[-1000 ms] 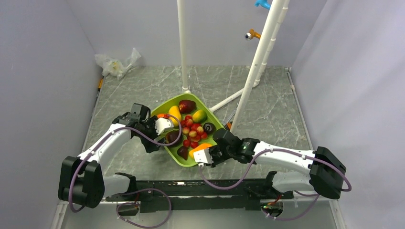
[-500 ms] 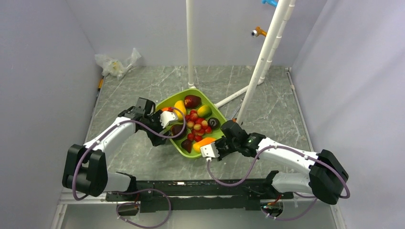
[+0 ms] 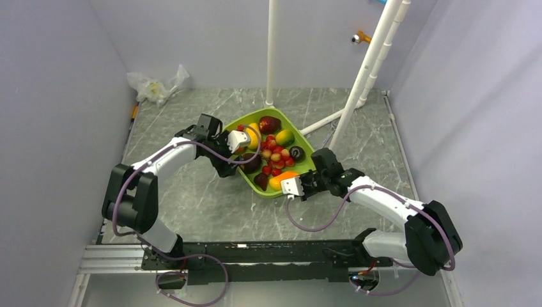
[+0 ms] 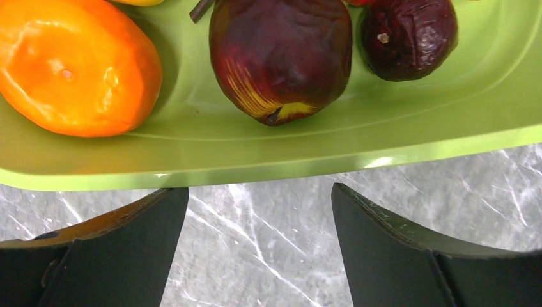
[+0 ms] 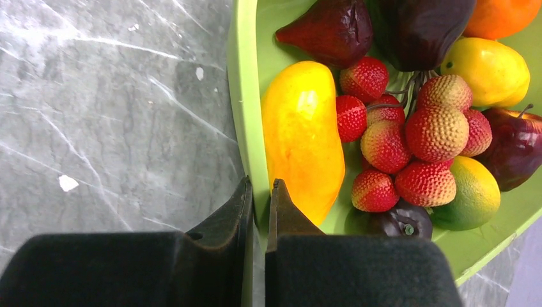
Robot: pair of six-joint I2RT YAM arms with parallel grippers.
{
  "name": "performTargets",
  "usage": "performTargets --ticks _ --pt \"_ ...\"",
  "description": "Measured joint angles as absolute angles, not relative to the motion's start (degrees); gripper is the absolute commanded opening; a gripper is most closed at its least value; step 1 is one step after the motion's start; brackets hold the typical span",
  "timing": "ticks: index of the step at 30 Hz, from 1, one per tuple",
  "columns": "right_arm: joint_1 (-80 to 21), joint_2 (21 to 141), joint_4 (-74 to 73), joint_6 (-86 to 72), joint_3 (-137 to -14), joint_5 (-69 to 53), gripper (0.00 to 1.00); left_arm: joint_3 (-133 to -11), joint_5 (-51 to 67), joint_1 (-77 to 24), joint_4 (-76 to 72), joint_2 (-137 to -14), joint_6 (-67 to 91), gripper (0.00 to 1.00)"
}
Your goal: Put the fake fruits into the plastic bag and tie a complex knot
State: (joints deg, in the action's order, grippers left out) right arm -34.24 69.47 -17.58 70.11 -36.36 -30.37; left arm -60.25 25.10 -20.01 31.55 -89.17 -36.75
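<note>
Empty table shows between tray (image 3: pixel 308 160) and back wall, so my right gripper will push the tray's near rim outward and left in the top view, then open.
The fake fruits (image 3: pixel 275 151) lie heaped in a lime green tray (image 3: pixel 308 160): an orange (image 4: pixel 70 64), maroon ones (image 4: pixel 281 57), a yellow-orange oblong (image 5: pixel 303 134), red berries (image 5: pixel 409 141) and a green-yellow one (image 5: pixel 476 192). My right gripper (image 3: pixel 286 188) (image 5: pixel 261 192) is shut on the tray's near rim (image 5: pixel 246 96), beside the oblong. My left gripper (image 3: pixel 235 165) (image 4: pixel 259 204) stands open over the table just outside the tray's left rim (image 4: pixel 255 163), holding nothing. The plastic bag (image 3: pixel 153 84) lies crumpled at the far left back corner. No knot shows.
A white pipe stand (image 3: pixel 358 83) rises behind the tray, one upright (image 3: pixel 270 57) close to its far edge, a slanted pipe (image 3: pixel 323 121) on the table at its right. Grey walls enclose the marble table (image 3: pixel 192 198).
The right gripper has closed on the tray's rim. The tray has moved away from the bases and to the right, with both arms following. The white pipe stand has shifted back and right too.
</note>
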Motion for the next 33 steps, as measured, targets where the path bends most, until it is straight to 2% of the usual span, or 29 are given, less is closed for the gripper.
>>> performTargets --ticks 9,18,24,28,33 --pt "-28.14 74.67 -18.46 74.04 -40.21 -33.58 0.00 -66.30 23.59 -20.27 30.59 -97.23 -34.11 0.90" --pt "-26.87 81.52 -18.26 74.83 -45.93 -33.71 0.00 -69.91 25.56 -17.80 31.00 -99.29 -32.10 0.99" --pt "-26.89 86.85 -16.84 74.63 -50.63 -33.80 0.00 -71.90 32.75 -6.76 35.44 -98.06 -32.08 0.99" --pt "-27.29 90.24 -15.25 74.22 -53.32 -33.34 0.00 -74.11 33.10 2.07 37.71 -95.70 -32.01 0.99" --pt "-28.23 94.98 -13.58 73.01 -57.32 -31.31 0.00 -87.59 28.16 9.47 38.17 -98.85 -31.86 0.99"
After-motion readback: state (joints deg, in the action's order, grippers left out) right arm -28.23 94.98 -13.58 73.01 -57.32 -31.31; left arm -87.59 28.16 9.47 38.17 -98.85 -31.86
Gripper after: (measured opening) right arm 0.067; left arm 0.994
